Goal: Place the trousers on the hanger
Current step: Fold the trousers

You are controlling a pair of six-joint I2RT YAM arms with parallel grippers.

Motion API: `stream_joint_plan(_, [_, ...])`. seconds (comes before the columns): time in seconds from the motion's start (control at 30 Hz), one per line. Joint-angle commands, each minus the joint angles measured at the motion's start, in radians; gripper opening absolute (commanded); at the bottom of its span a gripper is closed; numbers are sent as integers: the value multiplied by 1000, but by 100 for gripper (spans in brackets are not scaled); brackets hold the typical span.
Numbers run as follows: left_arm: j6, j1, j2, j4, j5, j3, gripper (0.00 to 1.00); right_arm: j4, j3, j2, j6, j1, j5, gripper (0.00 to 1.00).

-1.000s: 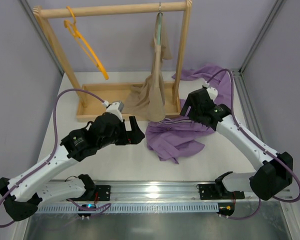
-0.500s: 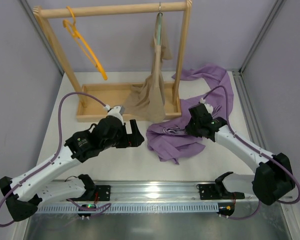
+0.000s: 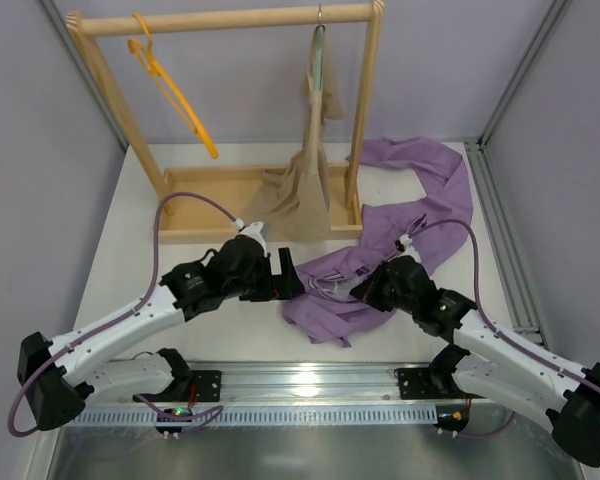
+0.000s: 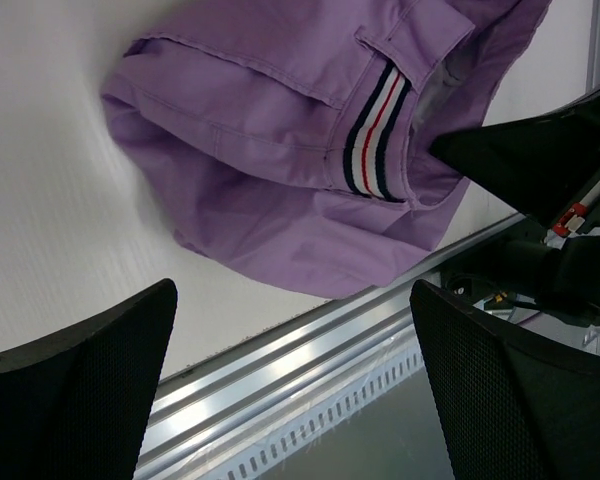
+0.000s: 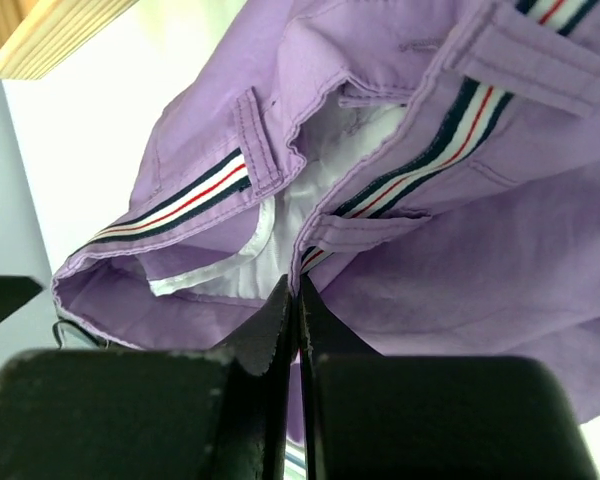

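My left gripper will next go down and move toward my right gripper, onto the free part of the trousers' striped waistband, because its open fingers are short of it.
The lilac trousers (image 3: 425, 190) lie on the table, trailing from the back right to a bunched waistband (image 3: 330, 295) near the front middle. My right gripper (image 3: 365, 292) is shut on the striped waistband edge (image 5: 380, 205), the fabric pinched between its fingertips (image 5: 298, 285). My left gripper (image 3: 288, 275) stands open just left of the bunched fabric, and nothing is between its fingers (image 4: 292, 290). The trousers (image 4: 270, 130) lie beyond them. The orange hanger (image 3: 175, 95) hangs empty on the left of the wooden rack (image 3: 230, 18).
A beige garment (image 3: 305, 190) hangs from a grey-green hanger (image 3: 320, 50) on the rack's right side, down to the rack's wooden base tray (image 3: 205, 200). A metal rail (image 3: 300, 385) runs along the near edge. Walls close in on the left and right.
The right gripper closed on the waistband and pulled it toward the near edge. The left arm swung right, toward the fabric.
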State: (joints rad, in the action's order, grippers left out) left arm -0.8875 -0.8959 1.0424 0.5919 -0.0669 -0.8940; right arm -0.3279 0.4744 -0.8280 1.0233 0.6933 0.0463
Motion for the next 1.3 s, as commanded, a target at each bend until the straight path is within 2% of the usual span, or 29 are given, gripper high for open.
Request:
stream_joint_plan(0.0, [-11,3,14,-124,90,6,99,139,10,4,61,47,12,4])
stream_joint_plan(0.23, [-18,3,88,-153,82,0,99,178,67,-114,32,144,39,4])
stream_joint_plan(0.37, [-22,3,143,-139,44,0,94,171,95,-154,14,173,41,4])
stream_joint_plan(0.6, [-27,3,240,-61,-60,-16,85,133,89,-117,0,178,73,8])
stream_joint_plan(0.63, [-27,3,251,-61,-60,-17,82,139,84,-114,0,178,67,9])
stream_joint_plan(0.7, [-21,3,263,-73,-53,-20,62,156,75,-114,-5,178,55,11])
stream_joint_plan(0.73, [-19,3,268,-78,-50,-19,41,159,78,-114,-5,178,52,14])
stream_joint_plan(0.77, [-16,3,265,-84,-44,-16,33,149,81,-117,-6,178,53,18])
stream_joint_plan(0.8, [-18,3,260,-99,-36,-11,27,138,92,-118,-5,178,69,30])
stream_joint_plan(0.83, [-19,3,245,-107,-33,3,17,126,99,-118,0,178,78,37])
stream_joint_plan(0.9, [-22,3,222,-119,-30,15,7,48,137,-115,9,178,143,53])
stream_joint_plan(0.93, [-22,3,203,-119,-33,24,0,-26,151,-108,24,178,185,57])
stream_joint_plan(1.0, [-22,3,189,-109,-39,29,0,-101,193,-96,46,169,301,68])
stream_joint_plan(1.03, [-24,3,182,-106,-40,27,0,-167,202,-88,75,160,341,69])
stream_joint_plan(1.1, [-22,3,176,-103,-37,27,0,-230,227,-86,113,106,424,71])
stream_joint_plan(1.27, [-36,3,151,-98,-30,27,0,-313,251,-99,89,-95,438,71])
